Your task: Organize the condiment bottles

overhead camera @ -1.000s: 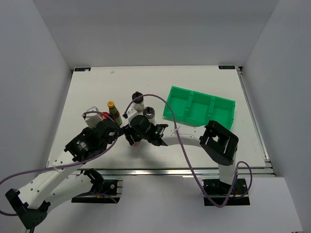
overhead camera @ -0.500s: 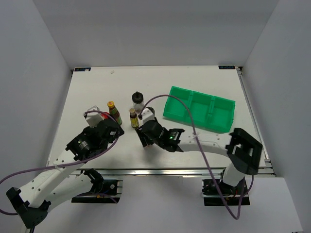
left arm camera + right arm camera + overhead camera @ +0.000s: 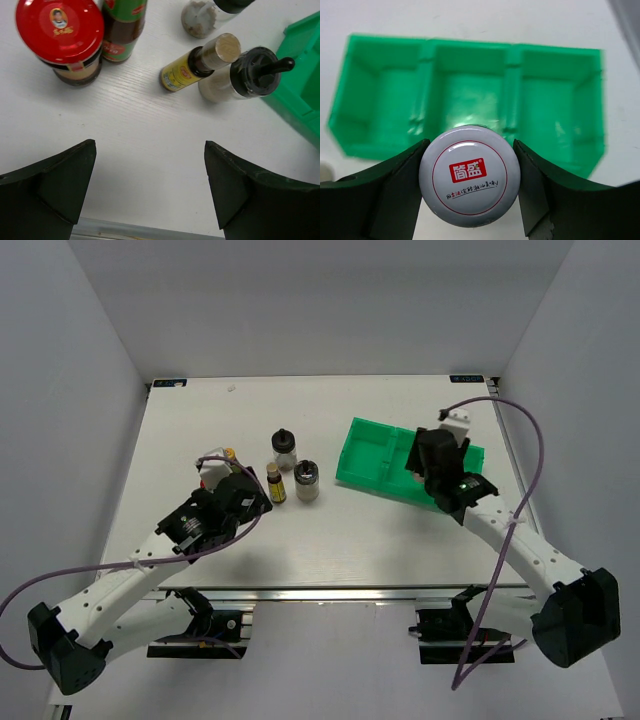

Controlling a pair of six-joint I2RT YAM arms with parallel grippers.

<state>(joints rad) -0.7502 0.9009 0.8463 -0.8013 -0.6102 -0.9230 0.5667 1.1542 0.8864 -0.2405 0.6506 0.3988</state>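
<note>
The jar will next move outward and toward the side of the bin with my right gripper, then go down into the bin's end section farthest from the bottles (image 3: 468,462) (image 3: 556,114), which is empty.
My right gripper (image 3: 470,176) is shut on a jar with a white red-printed lid (image 3: 470,165) and holds it above the near wall of the green divided bin (image 3: 385,95); in the top view the right gripper (image 3: 418,472) is over the bin's middle. My left gripper (image 3: 150,185) is open and empty above bare table. Ahead of it stand a red-capped jar (image 3: 59,35), a green-and-red-labelled bottle (image 3: 122,30), a yellow-labelled bottle with a tan cap (image 3: 200,67) and two clear glass bottles, one with a black cap (image 3: 250,75), one behind (image 3: 202,17).
The green bin (image 3: 375,455) lies at the right of the white table (image 3: 330,540), its left compartment showing empty. The bottle group (image 3: 290,470) stands left of the bin. The left arm covers the red-capped jar in the top view. Grey walls enclose the table.
My right arm has swung from the bottle group at centre-left over to the green bin, carrying the white-lidded jar. My left gripper has moved slightly towards the bottles.
</note>
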